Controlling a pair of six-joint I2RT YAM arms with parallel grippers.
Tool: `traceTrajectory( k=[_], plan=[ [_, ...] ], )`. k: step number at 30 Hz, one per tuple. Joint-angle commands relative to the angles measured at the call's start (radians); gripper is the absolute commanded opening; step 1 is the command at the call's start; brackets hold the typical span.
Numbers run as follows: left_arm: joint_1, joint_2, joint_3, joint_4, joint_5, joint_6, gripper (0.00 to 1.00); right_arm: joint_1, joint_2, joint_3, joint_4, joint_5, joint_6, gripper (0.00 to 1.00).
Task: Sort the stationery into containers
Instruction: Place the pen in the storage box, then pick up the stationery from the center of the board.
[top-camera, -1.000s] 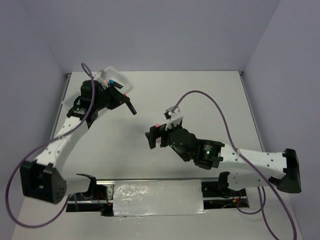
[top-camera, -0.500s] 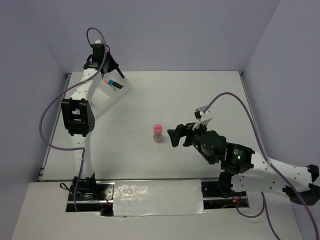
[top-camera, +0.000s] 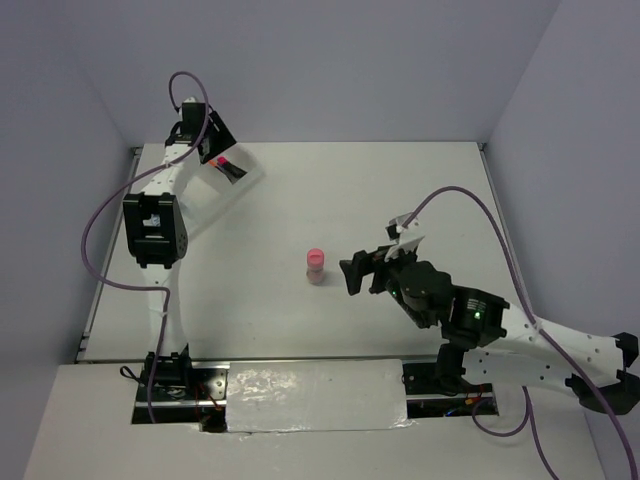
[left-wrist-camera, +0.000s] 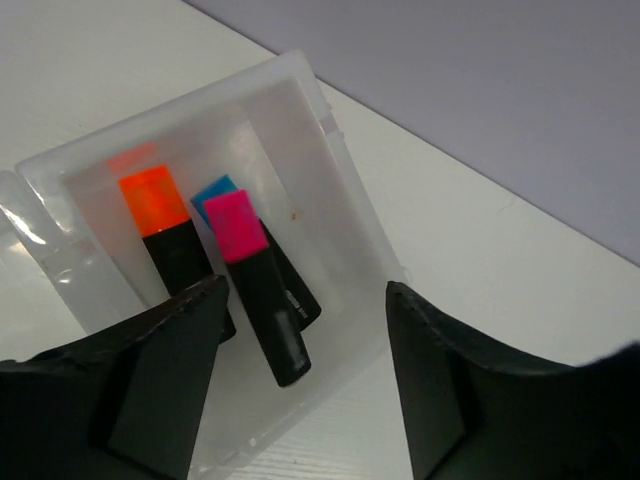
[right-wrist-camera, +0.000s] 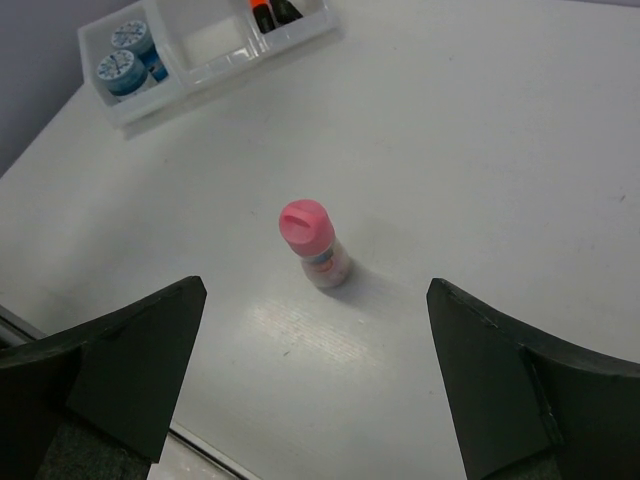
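Observation:
My right gripper's open fingers are facing the upright bottle (top-camera: 316, 266), and next I will lower them toward the left in the top view and bring both around it.
The white tray (top-camera: 238, 180) lies at the far left of the table. In its end compartment (left-wrist-camera: 340, 170) lie three black markers, capped orange (left-wrist-camera: 153, 198), blue (left-wrist-camera: 215, 188) and pink (left-wrist-camera: 234, 224). My left gripper (left-wrist-camera: 305, 330) hovers open just above that compartment, nothing between its fingers. Two blue-lidded jars (right-wrist-camera: 125, 55) fill the compartment at the tray's other end. The pink-capped bottle (top-camera: 316, 266) stands upright mid-table. My right gripper (top-camera: 352, 272) is open just right of it, and the bottle (right-wrist-camera: 315, 245) stays ahead of its fingertips, untouched.
The tray's middle compartment (right-wrist-camera: 205, 40) holds nothing. The back wall runs close behind the tray. Cables loop from both arms, and a foil-covered panel (top-camera: 315, 395) sits at the near edge.
The left arm stretched out to the tray's far end and its gripper opened, leaving the pink-capped marker in the compartment. The right gripper backed away to the right, uncovering the bottle.

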Motion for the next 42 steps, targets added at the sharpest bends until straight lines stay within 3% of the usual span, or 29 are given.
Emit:
traceTrajectory(
  k=[1, 7, 12, 16, 21, 29, 33, 34, 37, 39, 42],
  plan=[
    [0.020, -0.036, 0.003, 0.049, 0.002, -0.005, 0.78, -0.032, 0.060, 0.012, 0.047, -0.035, -0.029, 1.00],
    [0.028, -0.162, -0.049, 0.066, 0.059, -0.014, 0.84, -0.169, 0.152, -0.054, 0.163, -0.293, -0.042, 1.00],
    [0.022, -0.404, -0.113, 0.031, 0.116, 0.007, 0.99, -0.181, 0.250, -0.182, 0.393, -0.359, -0.113, 1.00],
    [0.019, -0.686, -0.288, 0.020, 0.195, 0.027, 0.99, -0.200, 0.372, -0.247, 0.612, -0.407, -0.161, 1.00],
    [0.016, -1.019, -0.556, 0.017, 0.290, 0.050, 0.99, -0.227, 0.542, -0.246, 0.753, -0.370, -0.183, 0.98],
    [0.014, -1.325, -0.756, -0.104, 0.315, 0.190, 0.99, -0.272, 0.704, -0.207, 0.867, -0.440, -0.219, 0.91],
    [0.012, -1.345, -0.771, -0.161, 0.309, 0.236, 0.99, -0.270, 0.792, -0.157, 0.858, -0.424, -0.227, 0.77],
    [0.014, -1.345, -0.774, -0.167, 0.324, 0.242, 0.99, -0.273, 0.819, -0.144, 0.857, -0.410, -0.221, 0.68],
    [0.014, -1.346, -0.796, -0.165, 0.350, 0.250, 0.99, -0.272, 0.852, -0.155, 0.892, -0.355, -0.210, 0.57],
    [0.014, -1.354, -0.833, -0.139, 0.364, 0.250, 0.99, -0.273, 0.857, -0.172, 0.939, -0.352, -0.207, 0.54],
    [0.014, -1.359, -0.891, -0.112, 0.395, 0.248, 0.99, -0.273, 0.850, -0.181, 0.950, -0.355, -0.213, 0.38]
  ],
)
